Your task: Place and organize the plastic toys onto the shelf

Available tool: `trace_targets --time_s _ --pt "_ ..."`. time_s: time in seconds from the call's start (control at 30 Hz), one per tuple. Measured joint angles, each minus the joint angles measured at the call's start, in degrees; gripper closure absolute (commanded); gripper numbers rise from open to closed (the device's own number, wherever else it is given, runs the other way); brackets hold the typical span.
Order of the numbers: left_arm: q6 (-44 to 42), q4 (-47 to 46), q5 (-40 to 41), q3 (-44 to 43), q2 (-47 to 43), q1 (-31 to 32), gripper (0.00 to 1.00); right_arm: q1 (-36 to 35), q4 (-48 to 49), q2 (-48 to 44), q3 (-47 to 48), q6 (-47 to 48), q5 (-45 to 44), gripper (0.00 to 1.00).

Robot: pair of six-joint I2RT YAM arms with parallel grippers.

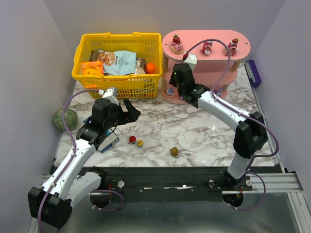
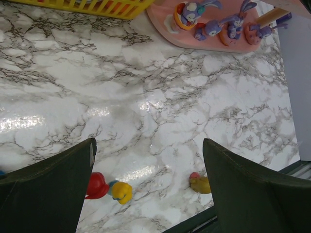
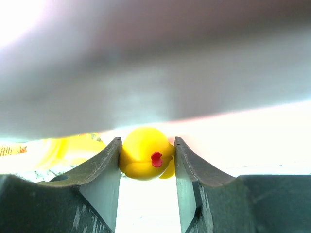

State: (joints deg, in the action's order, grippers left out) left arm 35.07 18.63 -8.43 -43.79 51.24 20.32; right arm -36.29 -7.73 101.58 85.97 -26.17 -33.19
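The shelf's middle board is bare between filled boards. My right gripper eases over its end by the yellow basket next and releases the yellow toy.
The pink three-tier shelf (image 1: 243, 48) stands at the back right, with three strawberry-topped pink toys (image 1: 207, 47) on its top board and purple bunny toys (image 2: 206, 28) on its bottom board (image 2: 165, 36). My right gripper (image 3: 147, 150) is shut on a round yellow toy (image 3: 143, 153) with a red mark, held under a shelf board at the shelf's left end (image 1: 177, 80). My left gripper (image 1: 130, 111) is open and empty above the table. A red toy (image 1: 132, 140), a yellow toy (image 1: 140, 143) and an olive toy (image 1: 174, 151) lie on the marble in front; they also show in the left wrist view (image 2: 97, 185), (image 2: 121, 191), (image 2: 200, 183).
A yellow basket (image 1: 116, 87) of snack packets with an orange ball (image 1: 150, 68) stands at the back left beside the shelf. A green speckled ball (image 1: 65, 119) lies at the left table edge. A purple object (image 1: 253, 73) lies right of the shelf.
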Motion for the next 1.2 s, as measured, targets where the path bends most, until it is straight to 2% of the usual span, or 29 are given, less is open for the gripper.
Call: trace_targets --time_s 0.23,0.6,0.87,1.2 --pt "-0.13 0.39 0.28 0.0 0.0 0.0 0.01 -0.09 4.13 -0.55 -2.34 -0.33 -0.83 0.82" --pt "-0.22 0.79 0.68 0.0 0.0 0.0 0.01 -0.09 5.42 -0.33 -2.67 -0.83 -1.79 0.83" --pt "-0.42 0.79 0.85 0.0 0.02 0.0 0.01 -0.07 11.13 -1.38 -6.25 -1.42 -2.32 0.82" --pt "-0.74 0.81 0.9 0.0 0.09 0.0 0.01 -0.07 12.59 -1.03 -6.38 -1.25 -2.23 0.81"
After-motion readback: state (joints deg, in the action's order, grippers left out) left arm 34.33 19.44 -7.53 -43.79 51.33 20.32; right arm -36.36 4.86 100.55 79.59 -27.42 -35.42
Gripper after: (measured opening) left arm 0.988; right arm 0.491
